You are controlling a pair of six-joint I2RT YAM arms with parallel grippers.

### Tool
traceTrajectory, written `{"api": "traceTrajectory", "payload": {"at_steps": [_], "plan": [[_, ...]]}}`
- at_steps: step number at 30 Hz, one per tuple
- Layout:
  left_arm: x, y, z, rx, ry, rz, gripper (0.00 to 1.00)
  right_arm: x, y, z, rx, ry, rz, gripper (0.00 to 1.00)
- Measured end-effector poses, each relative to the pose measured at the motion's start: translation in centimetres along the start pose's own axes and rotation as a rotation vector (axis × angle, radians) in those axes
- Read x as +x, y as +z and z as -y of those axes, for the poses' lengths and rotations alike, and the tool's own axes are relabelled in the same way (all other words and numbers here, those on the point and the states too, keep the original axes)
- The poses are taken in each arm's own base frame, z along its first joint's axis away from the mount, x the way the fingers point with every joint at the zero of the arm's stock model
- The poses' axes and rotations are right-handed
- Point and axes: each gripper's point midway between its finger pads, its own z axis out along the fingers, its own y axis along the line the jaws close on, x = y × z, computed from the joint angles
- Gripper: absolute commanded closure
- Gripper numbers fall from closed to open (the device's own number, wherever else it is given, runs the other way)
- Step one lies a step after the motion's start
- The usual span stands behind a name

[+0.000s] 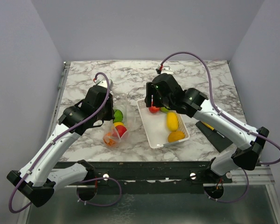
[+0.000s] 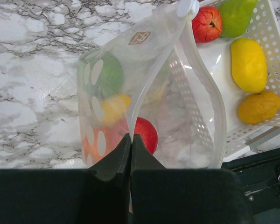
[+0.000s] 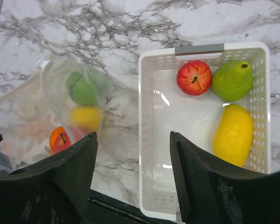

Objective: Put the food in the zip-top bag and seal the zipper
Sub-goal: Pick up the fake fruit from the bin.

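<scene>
The red fruit (image 1: 154,109) (image 3: 194,77) is at the far end of the basket, so my right gripper needs to reach down and outward to it next. The bare bottom of the basket across from the green pear leaves room for my fingers.
The see-through zip-top bag (image 2: 196,107) stands open on the marble, left of the basket. It holds a green (image 2: 105,74), a yellow (image 2: 113,108), a red (image 2: 147,133) and an orange fruit (image 2: 91,144). My left gripper (image 2: 130,136) is shut on the bag's zipper strip (image 2: 144,88) at the near end of the mouth. The white basket (image 1: 144,122) holds a red fruit (image 3: 194,77), a green pear (image 3: 232,80), a yellow fruit (image 3: 233,134) and an orange fruit (image 2: 259,106). My right gripper (image 3: 133,135) is open and empty above the basket's left wall.
A flat black object (image 1: 214,133) lies right of the basket under the right arm. The table's black near edge (image 1: 144,165) runs just below the bag and basket. The bag (image 1: 115,126) and basket stand close together.
</scene>
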Motion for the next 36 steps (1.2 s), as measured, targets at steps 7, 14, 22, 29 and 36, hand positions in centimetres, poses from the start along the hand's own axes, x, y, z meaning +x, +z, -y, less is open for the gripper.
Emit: {"api": "traceTrajectory", "payload": {"at_steps": [7, 14, 22, 29, 36], "plan": [[0.0, 0.1, 0.0, -0.001, 0.001, -0.002, 1.00, 0.7, 2.2, 3.4, 0.077, 0.009, -0.036, 0.19], [0.0, 0.1, 0.0, -0.001, 0.004, -0.002, 1.00, 2.5, 6.1, 4.9, 0.123, -0.010, -0.107, 0.15], [0.0, 0.1, 0.0, -0.001, 0.006, -0.003, 1.00, 5.2, 11.0, 6.6, 0.156, -0.050, -0.216, 0.13], [0.0, 0.1, 0.0, -0.002, 0.008, -0.003, 1.00, 5.9, 14.1, 7.9, 0.155, -0.083, -0.276, 0.12], [0.0, 0.1, -0.1, -0.002, 0.009, -0.003, 1.00, 7.4, 16.7, 8.9, 0.157, -0.106, -0.337, 0.12]]}}
